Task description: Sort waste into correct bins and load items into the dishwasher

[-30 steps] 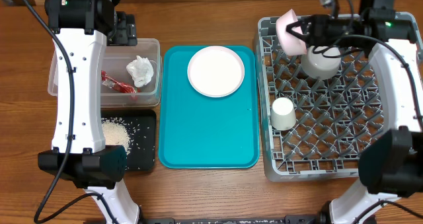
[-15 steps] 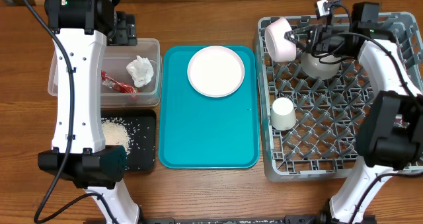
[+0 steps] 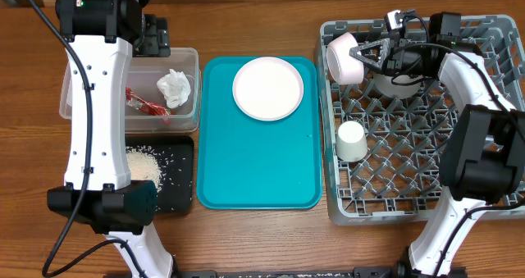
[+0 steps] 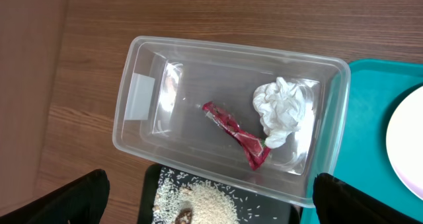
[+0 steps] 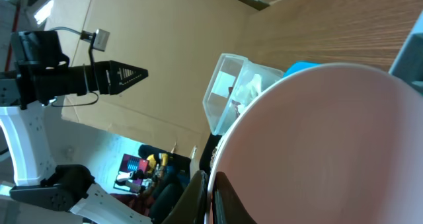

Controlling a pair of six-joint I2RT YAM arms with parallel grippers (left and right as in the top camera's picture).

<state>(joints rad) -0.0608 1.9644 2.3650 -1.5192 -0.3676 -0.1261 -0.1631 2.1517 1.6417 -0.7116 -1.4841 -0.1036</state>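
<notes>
The pinkish bowl, above free slots in the rack's far corner (image 3: 354,88) by the teal tray (image 3: 254,171), goes down next, and my right gripper releases the bowl's rim.
My right gripper (image 3: 367,55) is shut on the rim of the pinkish bowl (image 3: 344,57), held on its side over the back left corner of the grey dish rack (image 3: 484,180). In the right wrist view the bowl (image 5: 330,145) fills the lower right of the frame and both fingers (image 5: 198,191) pinch its rim. The whitish bowl (image 3: 395,81) sits in the rack under the arm, and the cream cup (image 3: 352,141) lies at the rack's left. The plate (image 3: 267,88) lies on the teal tray (image 3: 254,171). My left gripper (image 4: 211,196) is open above the clear tub (image 4: 145,128), which holds the napkin (image 4: 283,110) and red wrapper (image 4: 234,133).
The black tray (image 3: 176,192) in front of the tub holds rice (image 3: 143,161) with brown scraps (image 4: 185,215). The left arm's white links run down the table's left side. Bare wood lies at the front, and the tray sits right against the rack.
My right gripper has carried the pinkish bowl slightly left and down toward the rack's back left corner and turned it more onto its side. The left arm has not moved.
</notes>
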